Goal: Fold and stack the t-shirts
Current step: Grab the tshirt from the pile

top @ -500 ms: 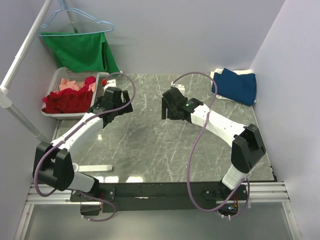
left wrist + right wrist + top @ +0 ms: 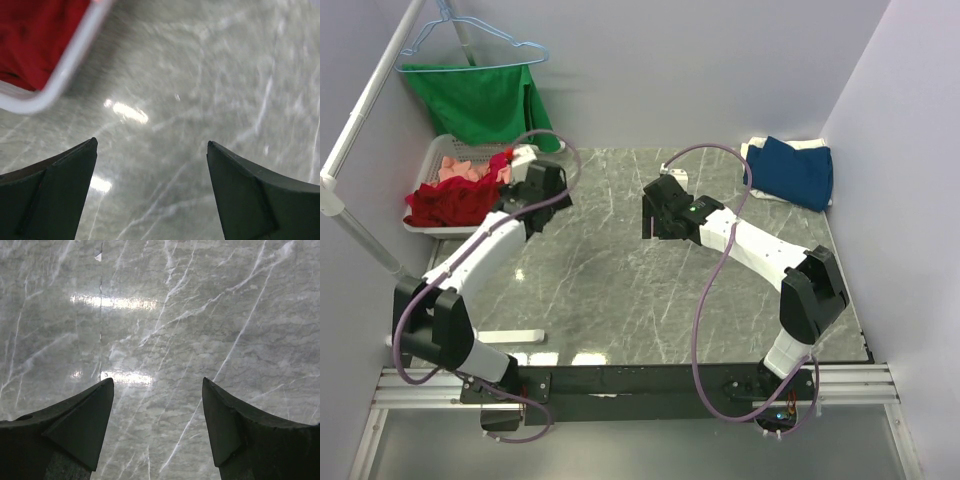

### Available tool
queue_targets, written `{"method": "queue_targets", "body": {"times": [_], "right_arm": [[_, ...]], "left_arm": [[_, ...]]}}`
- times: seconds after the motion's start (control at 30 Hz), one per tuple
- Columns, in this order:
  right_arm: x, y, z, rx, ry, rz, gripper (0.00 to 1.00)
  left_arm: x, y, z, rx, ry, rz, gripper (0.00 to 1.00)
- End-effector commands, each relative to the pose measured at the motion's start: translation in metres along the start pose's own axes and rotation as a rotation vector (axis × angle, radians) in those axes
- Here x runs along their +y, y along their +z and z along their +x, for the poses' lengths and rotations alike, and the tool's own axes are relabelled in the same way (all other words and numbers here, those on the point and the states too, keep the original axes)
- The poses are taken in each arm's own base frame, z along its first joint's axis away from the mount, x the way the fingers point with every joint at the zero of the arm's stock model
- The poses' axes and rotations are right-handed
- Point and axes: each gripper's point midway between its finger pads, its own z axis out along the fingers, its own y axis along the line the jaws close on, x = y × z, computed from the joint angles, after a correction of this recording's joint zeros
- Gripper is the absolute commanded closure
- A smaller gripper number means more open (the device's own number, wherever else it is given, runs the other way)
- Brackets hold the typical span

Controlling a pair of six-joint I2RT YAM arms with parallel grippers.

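Note:
The deep-red t-shirt's folds lie uncovered, so my left gripper will go to the left in the top view next, over the basket's rim and down onto them.
A white basket at the back left holds a deep-red t-shirt and a salmon-pink one. At the back right a folded dark blue t-shirt lies on a white one. My left gripper hovers open beside the basket's right side. In the left wrist view the left gripper has only marble between its fingers, with the basket rim and red cloth at upper left. My right gripper hangs open over mid-table. In its wrist view the right gripper holds nothing.
A green garment hangs on a light-blue wire hanger from a white pole above the basket. Walls close in the marble table at the back and right. A white strip lies near the front left edge.
My left gripper has moved back and left, closer to the basket. The right arm has hardly shifted.

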Motion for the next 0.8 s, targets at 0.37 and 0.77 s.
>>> {"method": "queue_targets", "body": {"times": [0.37, 0.77], "right_arm": [[-0.002, 0.000, -0.011, -0.035, -0.024, 0.030, 0.22], [-0.007, 0.018, -0.007, 0.014, -0.032, 0.057, 0.22]], "left_arm": [[0.078, 0.079, -0.074, -0.033, -0.295, -0.354, 0.21], [0.146, 0.116, -0.043, 0.060, -0.376, -0.459, 0.22]]}}
